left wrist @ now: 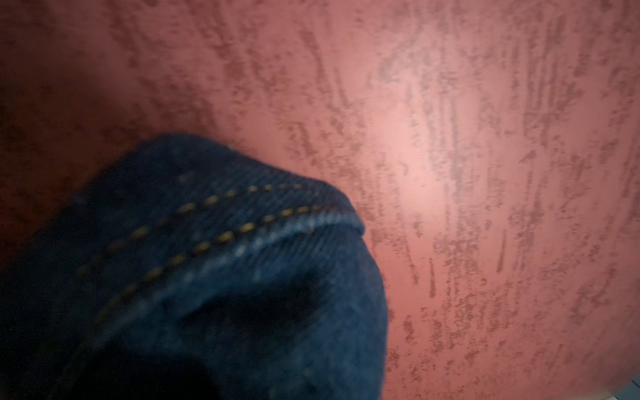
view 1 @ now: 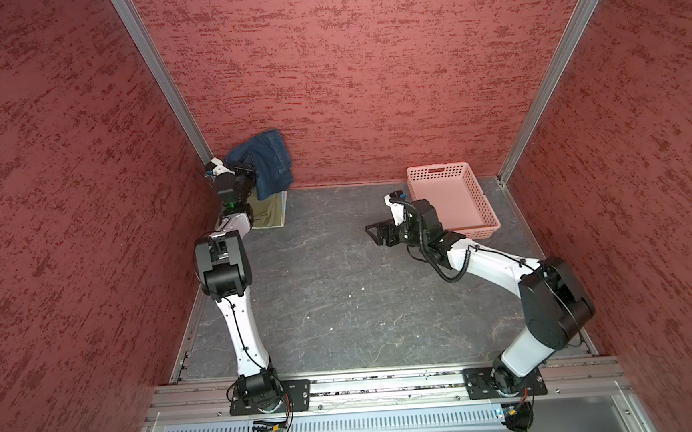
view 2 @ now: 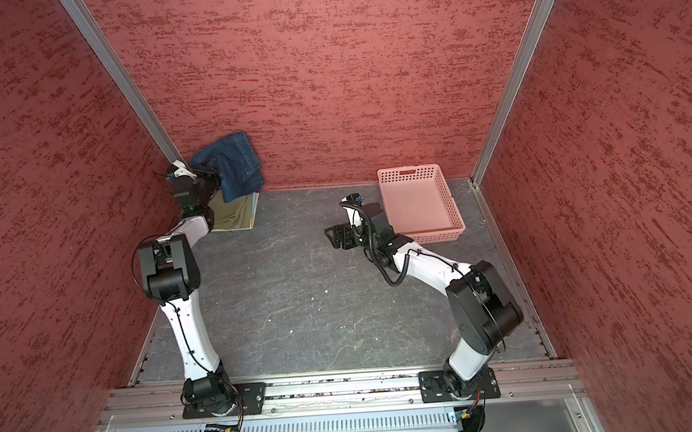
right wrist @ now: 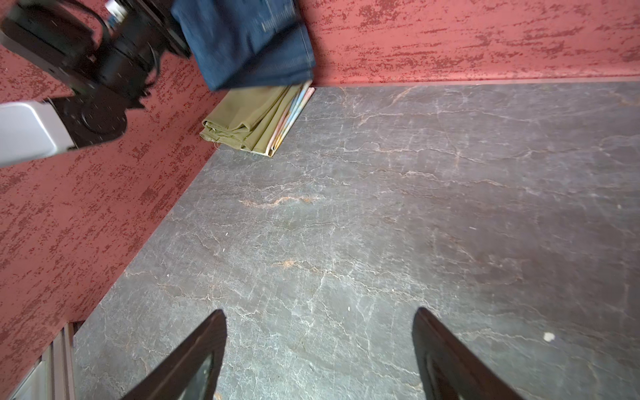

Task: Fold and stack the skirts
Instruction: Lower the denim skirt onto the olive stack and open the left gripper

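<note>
The denim skirt still hangs in the air above the stack, so my left gripper needs to lower onto the folded olive-green skirt (view 1: 267,215) and let the denim skirt go.
The dark blue denim skirt (view 1: 270,162) (view 2: 237,166) hangs folded in the air at the far left corner, with my left gripper (view 1: 246,172) (view 2: 213,173) shut on it. In the left wrist view the denim (left wrist: 214,256) covers the jaws. Right under it, on the table, lies the folded olive-green skirt (view 1: 267,215) (right wrist: 242,116). That one rests on the folded floral skirt (right wrist: 295,110), of which only the edge shows. My right gripper (view 1: 372,234) (right wrist: 318,311) stands open and empty over the table, right of the middle.
A pink perforated basket (view 1: 437,170) (view 2: 410,171) with nothing in it stands at the back right, just behind my right wrist. Red textured walls (view 1: 368,78) close the table in at the back and on both sides. The stack sits tight in the corner.
</note>
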Available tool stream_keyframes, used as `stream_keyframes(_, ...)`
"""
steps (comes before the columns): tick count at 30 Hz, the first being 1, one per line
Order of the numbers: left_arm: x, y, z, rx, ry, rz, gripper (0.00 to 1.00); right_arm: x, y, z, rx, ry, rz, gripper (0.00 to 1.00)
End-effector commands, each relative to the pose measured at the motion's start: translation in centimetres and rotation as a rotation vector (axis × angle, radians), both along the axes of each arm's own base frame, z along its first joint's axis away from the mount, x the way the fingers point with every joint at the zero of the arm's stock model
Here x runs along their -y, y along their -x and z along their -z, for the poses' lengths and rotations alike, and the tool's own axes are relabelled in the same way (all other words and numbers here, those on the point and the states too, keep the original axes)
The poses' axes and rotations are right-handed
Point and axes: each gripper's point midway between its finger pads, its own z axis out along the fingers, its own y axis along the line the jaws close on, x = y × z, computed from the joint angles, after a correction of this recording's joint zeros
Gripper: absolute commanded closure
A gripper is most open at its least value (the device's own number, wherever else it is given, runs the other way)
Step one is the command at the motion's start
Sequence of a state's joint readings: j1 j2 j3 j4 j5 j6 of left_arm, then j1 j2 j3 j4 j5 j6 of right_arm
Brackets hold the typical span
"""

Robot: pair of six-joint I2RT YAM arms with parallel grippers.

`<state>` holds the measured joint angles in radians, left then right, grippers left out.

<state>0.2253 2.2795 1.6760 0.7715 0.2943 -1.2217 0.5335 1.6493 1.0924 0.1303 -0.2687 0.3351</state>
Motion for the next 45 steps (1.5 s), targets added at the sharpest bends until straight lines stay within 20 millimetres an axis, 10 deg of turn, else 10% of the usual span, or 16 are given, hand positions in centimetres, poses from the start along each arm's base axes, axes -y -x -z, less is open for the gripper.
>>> stream_keyframes(1,-1.3,1.8,-3.0,0.09,-0.068,-0.043,1.0,-0.8,-0.3,-1.0,0.022,-0.008,-0.021,0.15)
stream_keyframes(20,-5.4,3.2,6.9,-0.448,-0.475,-0.133,0.87,-0.8,0.2,-0.8,0.017,0.0,-0.015,0.15)
stream_keyframes(27,-8.4,6.5,11.9,-0.807,-0.484,-0.214,0.34,-0.7,0.4,-0.7,0.015,-0.01,-0.014,0.15)
stream_keyframes(38,-10.7,11.2,7.6,-1.053,-0.603,-0.347,0.0,-1.2,0.8,-0.6,0.014,-0.033,-0.03,0.15)
stream_keyframes(45,-6.1,10.8,2.3,-0.832,-0.819,-0.274,0.0,-1.1,1.1,0.5,-0.002,-0.024,-0.033,0.14)
